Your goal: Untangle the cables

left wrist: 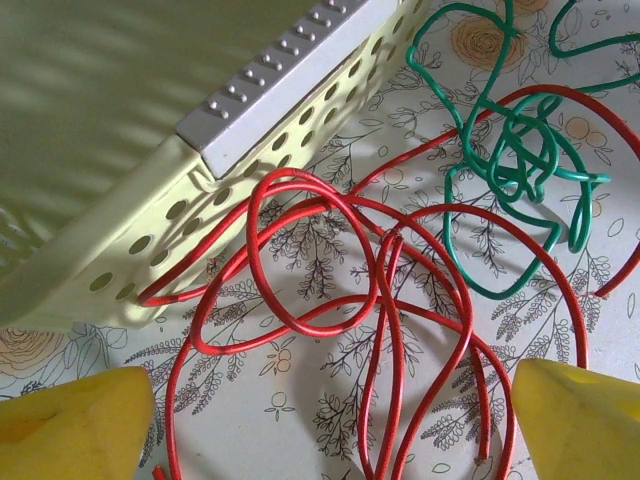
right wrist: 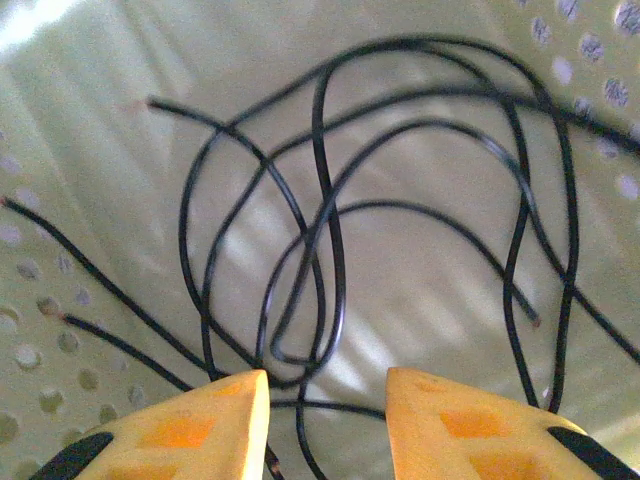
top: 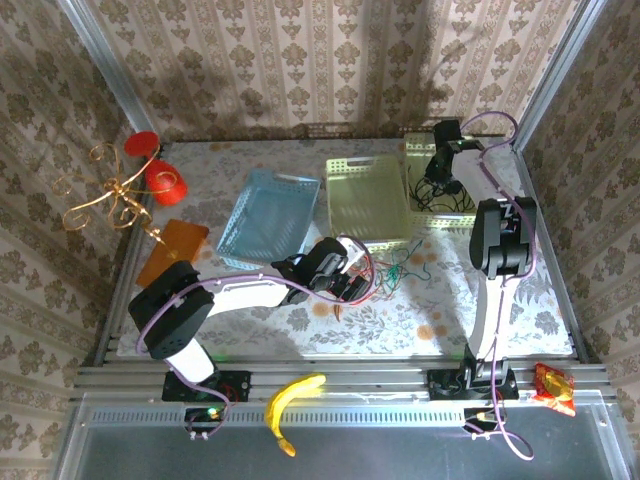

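My right gripper will go up and come back outside the pale basket to the green cable that crosses a part of the red cable. Then it will go down onto the green cable's far loop (top: 403, 257).
The red cable (left wrist: 304, 329) lies in loose loops on the floral cloth, beside the corner of a yellow-green basket (left wrist: 250, 110). The green cable (left wrist: 467, 135) sits in a tight tangle just beyond it, crossing one red strand. My left gripper (left wrist: 330, 400) hangs open over the red loops, its yellow fingers wide apart; from above it (top: 350, 285) is left of the red cable (top: 368, 272) and green cable (top: 405, 265). The black cable (right wrist: 322, 150) is piled inside a pale perforated basket (top: 422, 222). My right gripper (right wrist: 327, 385) is open just above its strands, at the back right (top: 440, 188).
A blue basket (top: 268, 215) and the yellow-green basket (top: 365, 195) stand behind the left gripper. An orange board (top: 172, 250), an upside-down red goblet (top: 165, 180) and a gold wire stand (top: 105, 195) are at the left. A banana (top: 295, 400) and a snack packet (top: 553, 388) lie on the near rail.
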